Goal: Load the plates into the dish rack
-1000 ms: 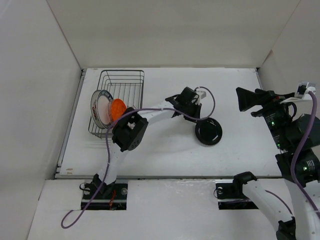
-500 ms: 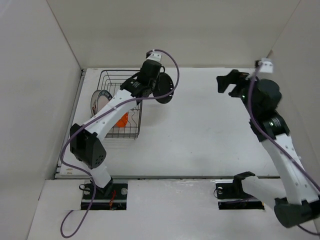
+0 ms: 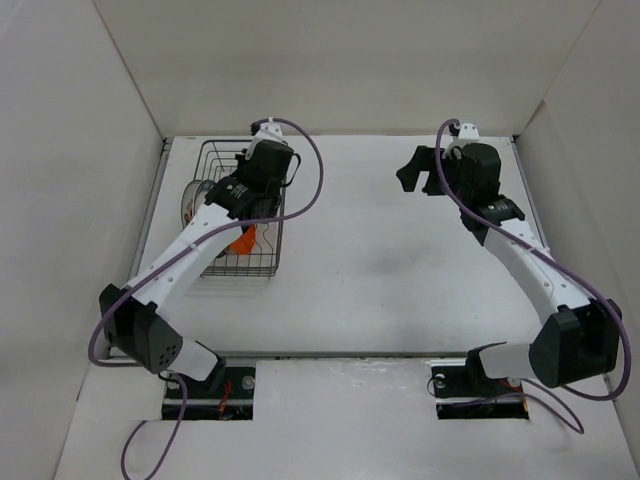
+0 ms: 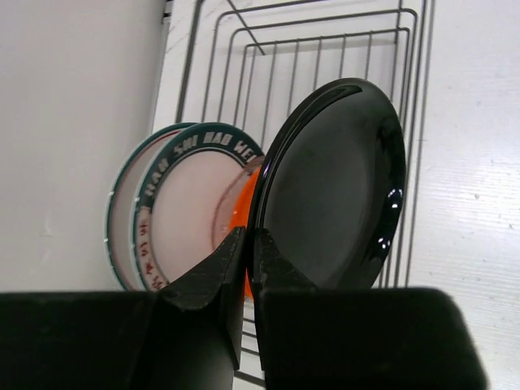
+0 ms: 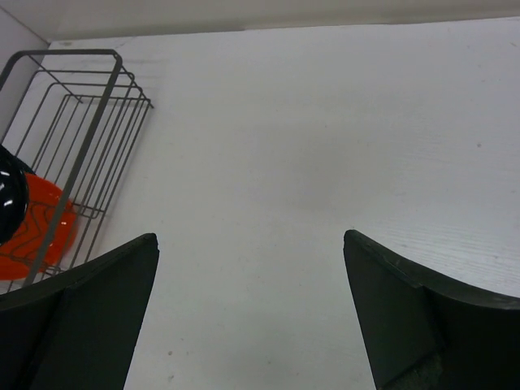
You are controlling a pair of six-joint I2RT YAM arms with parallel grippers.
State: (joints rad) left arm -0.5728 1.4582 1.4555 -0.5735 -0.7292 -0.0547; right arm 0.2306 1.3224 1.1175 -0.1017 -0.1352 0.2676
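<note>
I need to lower the glossy black plate (image 4: 341, 187) with my left gripper toward the rack's bottom wires next, and then open. The plate is still higher than the orange plate (image 4: 242, 218).
The dish rack (image 3: 268, 150), a black wire basket, stands at the back left of the table. My left gripper (image 4: 248, 236) is shut on the rim of the glossy black plate (image 4: 341, 187), which is on edge just above the rack (image 4: 325, 49). Just behind it stands the orange plate (image 4: 242, 218), then two white plates with green rims (image 4: 187, 203), the nearer one carrying red marks. From above, my left gripper (image 3: 242, 192) is over the rack's middle. My right gripper (image 3: 415, 172) hangs open over bare table at the back, nothing between its fingers (image 5: 252, 244).
Side walls enclose the table; the left wall runs close beside the rack. The rack's far half (image 4: 341, 73) holds only bare wires. In the right wrist view the rack (image 5: 81, 97) and orange plate (image 5: 41, 223) lie at far left.
My left arm has carried the black plate from the table's middle up and left to above the rack. My right arm has swung from the right edge toward the back middle, still open.
</note>
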